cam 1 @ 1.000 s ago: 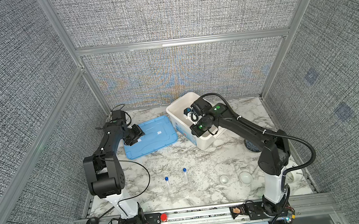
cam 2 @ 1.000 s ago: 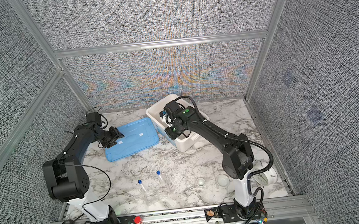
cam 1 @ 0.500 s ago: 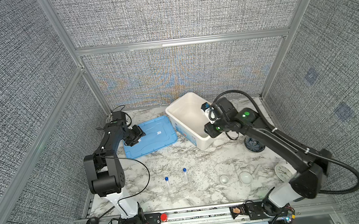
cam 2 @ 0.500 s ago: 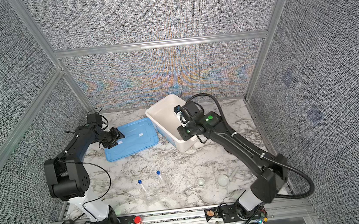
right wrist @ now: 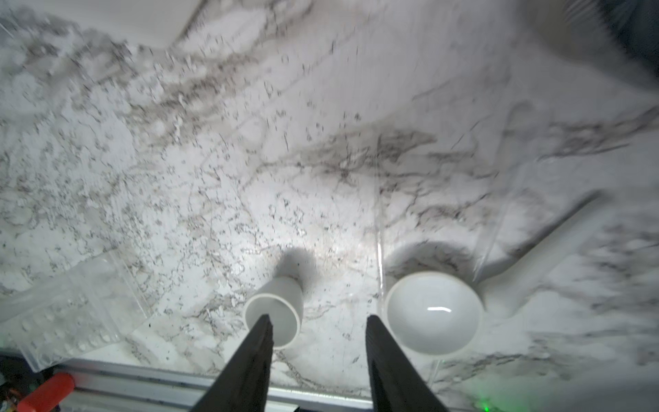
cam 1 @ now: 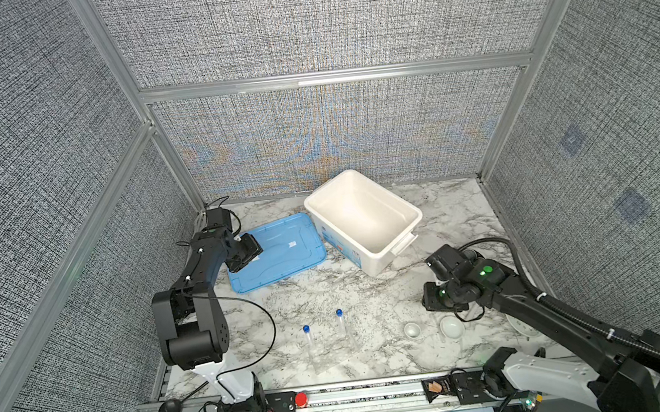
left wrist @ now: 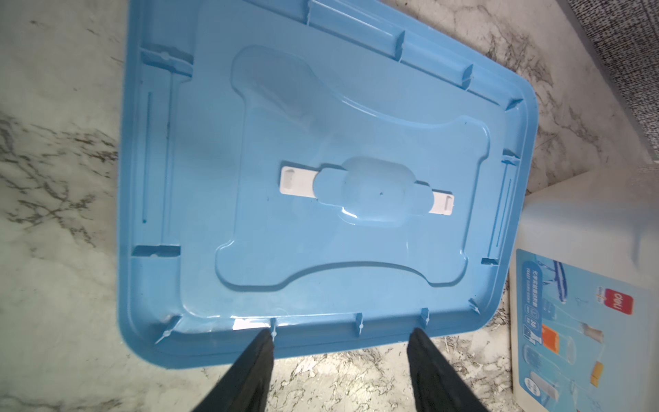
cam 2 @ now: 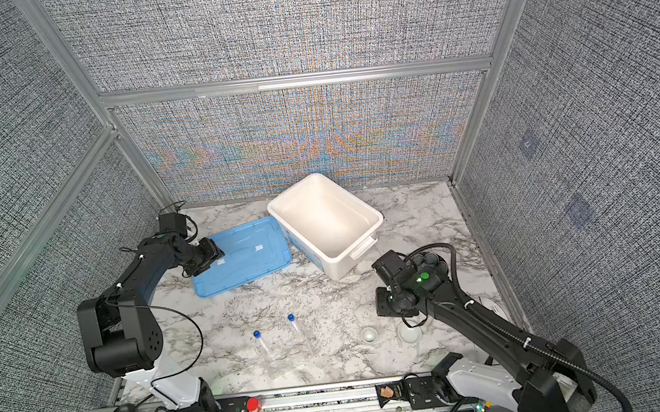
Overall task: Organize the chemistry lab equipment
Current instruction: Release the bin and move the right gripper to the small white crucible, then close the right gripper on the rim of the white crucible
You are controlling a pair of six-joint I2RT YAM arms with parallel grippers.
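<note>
The small white bowl (cam 1: 412, 330) is below and back of my right gripper, so my right gripper will bring its fingers down and back, to either side of the small white bowl's rim facing the larger bowl.
Two clear tubes with blue caps (cam 1: 308, 343) (cam 1: 343, 326) stand side by side in a clear rack near the table's front middle. To their right sit a small white bowl (cam 1: 412, 330) and a larger one (cam 1: 451, 326). My right gripper (right wrist: 319, 321) hovers open and empty just behind them. In the right wrist view one fingertip overlaps the small bowl (right wrist: 281, 306), and the other is beside the larger bowl (right wrist: 433, 314). A white pestle (right wrist: 545, 260) lies against that bowl. My left gripper (left wrist: 340, 331) is open and empty, with its tips over the edge of the blue lid (left wrist: 321, 178).
An empty white bin (cam 1: 415, 217) stands at the back middle, with the blue lid (cam 1: 282, 249) flat to its left. A round white clock (cam 1: 518, 326) is partly hidden under the right arm. A dark round holder (cam 2: 430, 265) sits behind the right wrist. A clear rack holds the tubes.
The right arm has swung out of the white bin to the front right, above the two bowls, and its jaws have widened. The left arm has not moved.
</note>
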